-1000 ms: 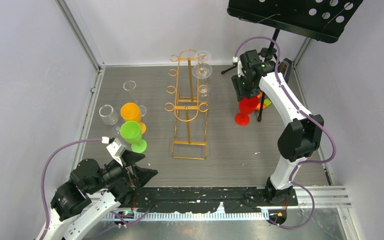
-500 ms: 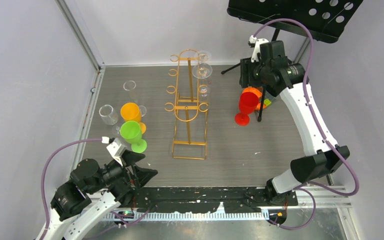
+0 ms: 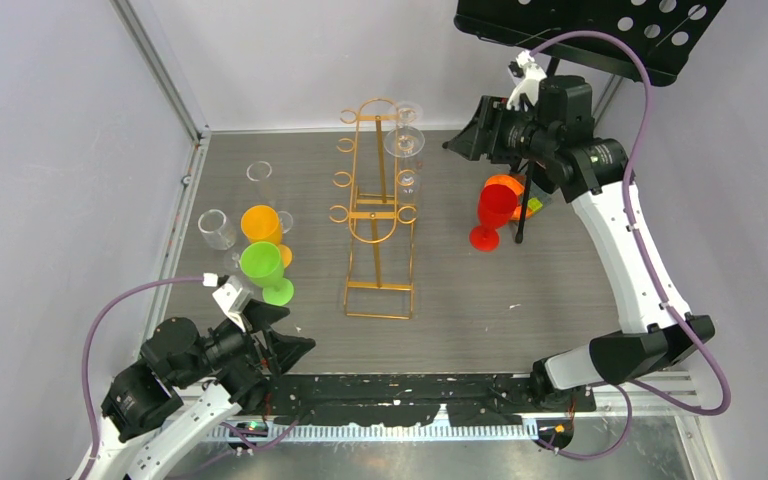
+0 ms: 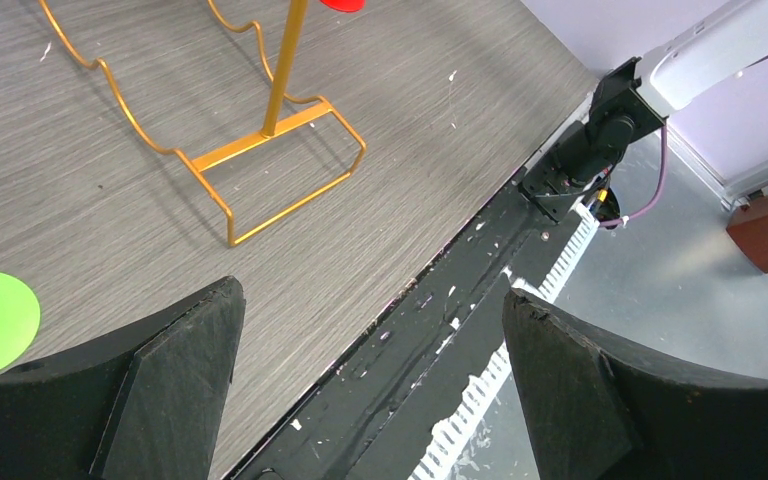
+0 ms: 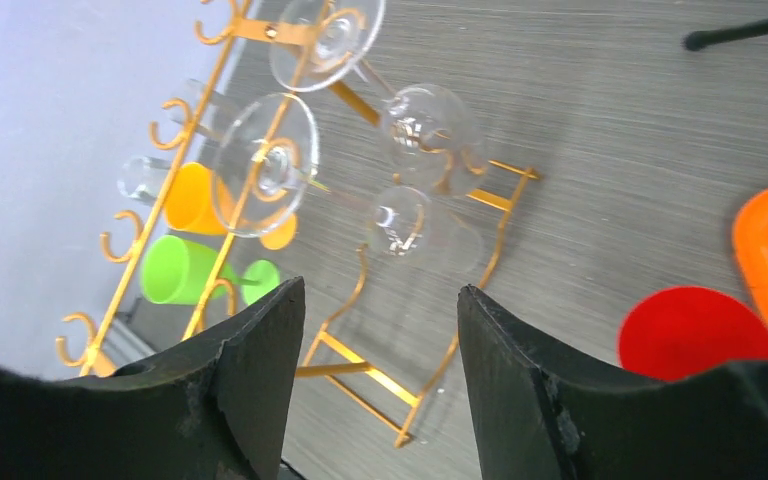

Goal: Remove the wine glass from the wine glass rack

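Note:
The rim of the nearer glass's foot disc juts past the hook. My right gripper needs to go lower toward the rack, to the left in the top view, to reach that disc.
The gold wire wine glass rack stands mid-table. Clear wine glasses hang from the hooks on its right side near the top. In the right wrist view the rack and the glasses' round feet and bowls lie straight ahead. My right gripper is open and empty, raised to the right of the rack's top and facing it, apart from the glasses. It also shows in the right wrist view. My left gripper is open and empty over the table's front edge, also seen in the left wrist view.
A red plastic glass and an orange plastic object stand below the right arm, by the black music stand. Green and orange glasses and clear glasses stand left of the rack. Walls close in on three sides.
My right gripper has risen away from the red glass and turned to face the rack; the arm has stretched out. The left arm has not moved.

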Controlling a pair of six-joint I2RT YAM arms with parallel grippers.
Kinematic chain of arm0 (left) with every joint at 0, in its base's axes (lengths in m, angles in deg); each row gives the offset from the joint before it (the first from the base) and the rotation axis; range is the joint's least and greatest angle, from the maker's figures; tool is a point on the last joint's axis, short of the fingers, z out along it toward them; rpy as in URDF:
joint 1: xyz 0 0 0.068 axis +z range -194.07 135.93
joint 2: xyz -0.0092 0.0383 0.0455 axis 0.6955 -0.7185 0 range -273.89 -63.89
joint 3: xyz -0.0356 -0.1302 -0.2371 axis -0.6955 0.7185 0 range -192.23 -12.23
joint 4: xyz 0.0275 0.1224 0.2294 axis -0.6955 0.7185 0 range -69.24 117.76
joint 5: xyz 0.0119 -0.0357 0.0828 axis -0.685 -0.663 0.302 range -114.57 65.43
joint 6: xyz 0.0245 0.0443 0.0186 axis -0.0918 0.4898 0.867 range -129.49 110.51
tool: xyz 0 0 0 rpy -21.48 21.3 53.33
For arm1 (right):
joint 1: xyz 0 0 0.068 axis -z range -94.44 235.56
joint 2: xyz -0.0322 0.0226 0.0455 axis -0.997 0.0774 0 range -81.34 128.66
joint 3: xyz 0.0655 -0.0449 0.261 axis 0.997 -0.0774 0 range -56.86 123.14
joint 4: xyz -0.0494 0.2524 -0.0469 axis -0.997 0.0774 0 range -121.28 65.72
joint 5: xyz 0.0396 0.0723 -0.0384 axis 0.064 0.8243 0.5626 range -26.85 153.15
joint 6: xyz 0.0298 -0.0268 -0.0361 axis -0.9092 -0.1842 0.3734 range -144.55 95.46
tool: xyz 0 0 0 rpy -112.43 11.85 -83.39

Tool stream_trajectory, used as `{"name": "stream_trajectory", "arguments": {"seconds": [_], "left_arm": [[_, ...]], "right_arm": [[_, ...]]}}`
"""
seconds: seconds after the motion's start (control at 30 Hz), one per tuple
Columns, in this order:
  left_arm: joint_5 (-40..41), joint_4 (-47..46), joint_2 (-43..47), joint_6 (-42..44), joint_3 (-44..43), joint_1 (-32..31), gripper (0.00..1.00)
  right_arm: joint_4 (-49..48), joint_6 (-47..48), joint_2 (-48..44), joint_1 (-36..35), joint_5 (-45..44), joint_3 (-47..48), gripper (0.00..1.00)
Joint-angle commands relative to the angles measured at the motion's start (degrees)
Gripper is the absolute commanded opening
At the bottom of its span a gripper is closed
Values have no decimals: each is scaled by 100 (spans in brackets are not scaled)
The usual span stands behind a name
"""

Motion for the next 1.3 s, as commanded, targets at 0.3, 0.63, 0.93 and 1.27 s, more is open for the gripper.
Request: {"name": "stream_trajectory", "arguments": {"seconds": [0.3, 0.63, 0.93, 1.27], "left_arm": [[142, -221, -75, 2, -8, 7, 97], [171, -220, -83, -16, -8, 7, 98], [176, -211, -74, -21, -8, 7, 98], [189, -211, -66, -19, -17, 7, 97]], "right_arm": [[-1850, -1787, -23, -150, 820, -596, 65], [-2597, -2350, 139, -302, 765, -1120, 64], [-2951, -2593, 378, -458, 774, -1143, 60], [-3160, -2769, 508, -524, 785, -1185, 45]]}}
